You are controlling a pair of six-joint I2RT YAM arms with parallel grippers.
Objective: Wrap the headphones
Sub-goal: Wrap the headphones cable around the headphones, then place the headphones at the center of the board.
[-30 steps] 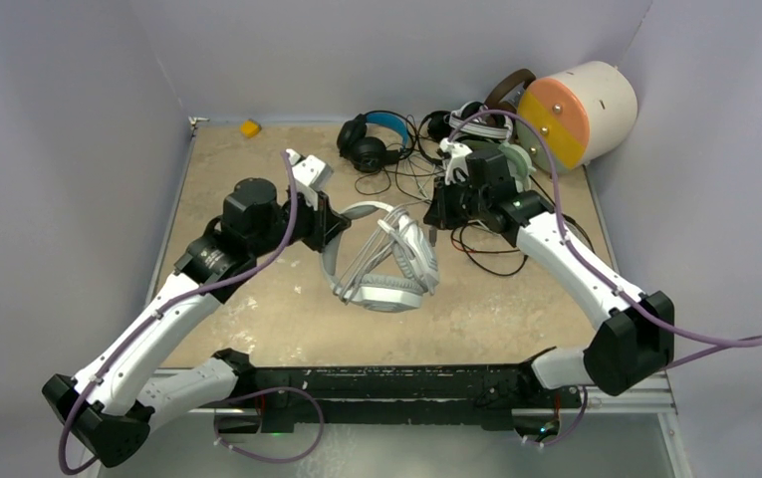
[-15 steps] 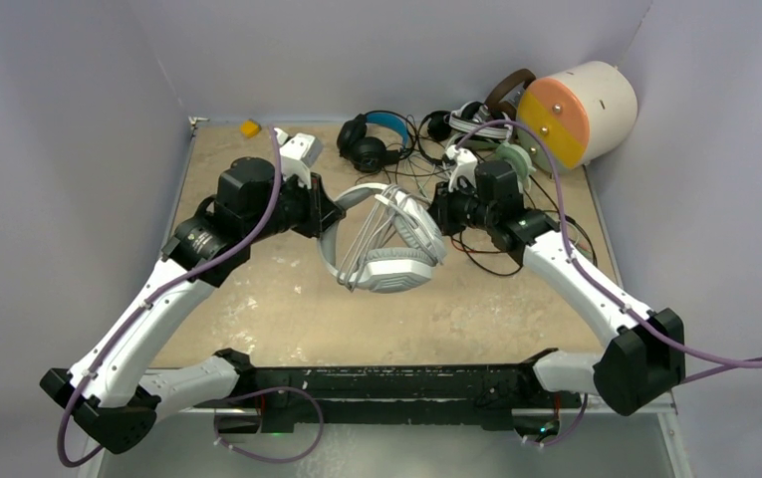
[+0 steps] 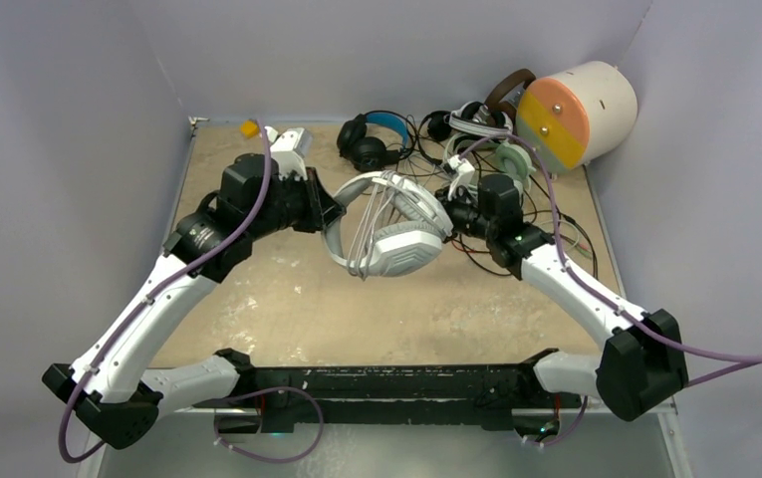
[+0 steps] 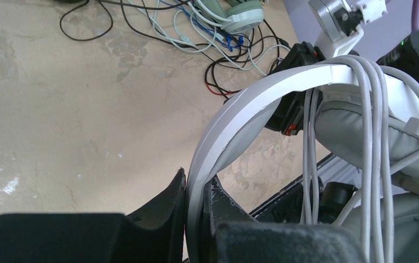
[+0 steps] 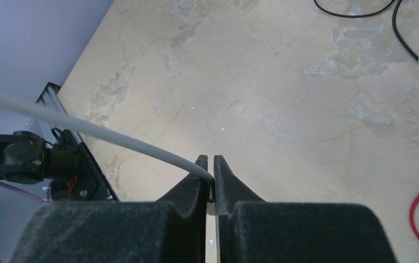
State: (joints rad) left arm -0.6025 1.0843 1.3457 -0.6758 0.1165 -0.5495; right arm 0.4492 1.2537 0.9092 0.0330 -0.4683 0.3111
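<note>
My left gripper next lowers the wrapped headphones to the table and releases the headband [image 4: 262,93], as bare tabletop clear of the tangled cables lies below it.
The white-grey headphones [image 3: 392,237] hang above the table's middle, their grey cable wound in several turns over the headband [image 4: 262,93]. My left gripper [image 3: 329,213] is shut on the headband's left end; in the left wrist view the band runs between the two pads of the gripper [image 4: 196,178]. My right gripper [image 3: 452,213] is at the headset's right side, shut on the loose grey cable [image 5: 86,127], which bends into the tips of the gripper [image 5: 210,164] from the left. Other headphones lie at the back: black with a blue band [image 3: 372,139], mint-green [image 3: 509,159], brown [image 3: 506,88].
A cream cylinder [image 3: 581,110] with an orange-and-green face lies at the back right corner. A small yellow block [image 3: 249,127] sits at the back left. Tangled thin cables [image 3: 486,254] spread on the table under and behind my right wrist. Walls close in the left, back and right sides.
My left arm has lifted the white-grey headset a little. My right gripper's jaws have closed on the grey cable.
</note>
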